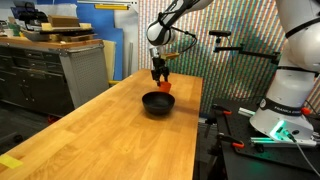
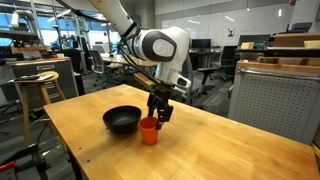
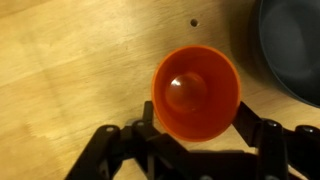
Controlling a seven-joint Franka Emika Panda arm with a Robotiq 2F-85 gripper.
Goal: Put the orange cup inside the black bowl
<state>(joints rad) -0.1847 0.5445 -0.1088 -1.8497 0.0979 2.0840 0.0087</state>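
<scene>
The empty black bowl point(image 2: 121, 119) lies to my gripper's right in the wrist view, so my gripper will lift the cup point(image 2: 149, 131) over its rim that way, lower and release it inside.
The orange cup point(image 3: 196, 92) stands upright on the wooden table, open side up, just beside the black bowl point(image 2: 122, 120). My gripper point(image 3: 196, 125) reaches down over the cup, with one finger against each side of it below the rim, so it looks shut on the cup. In both exterior views the cup point(image 2: 149, 131) point(image 1: 166, 87) is at table level next to the bowl point(image 1: 157, 103), under the gripper point(image 2: 158, 113) point(image 1: 159, 74). The bowl's edge shows at the top right of the wrist view point(image 3: 295, 45). The bowl is empty.
The wooden table point(image 1: 120, 130) is long, and its edge is near the bowl on one side point(image 2: 75, 140). A stool point(image 2: 40, 85) stands past that edge. Grey cabinets point(image 1: 60, 70) and other robot hardware point(image 1: 285, 110) flank the table.
</scene>
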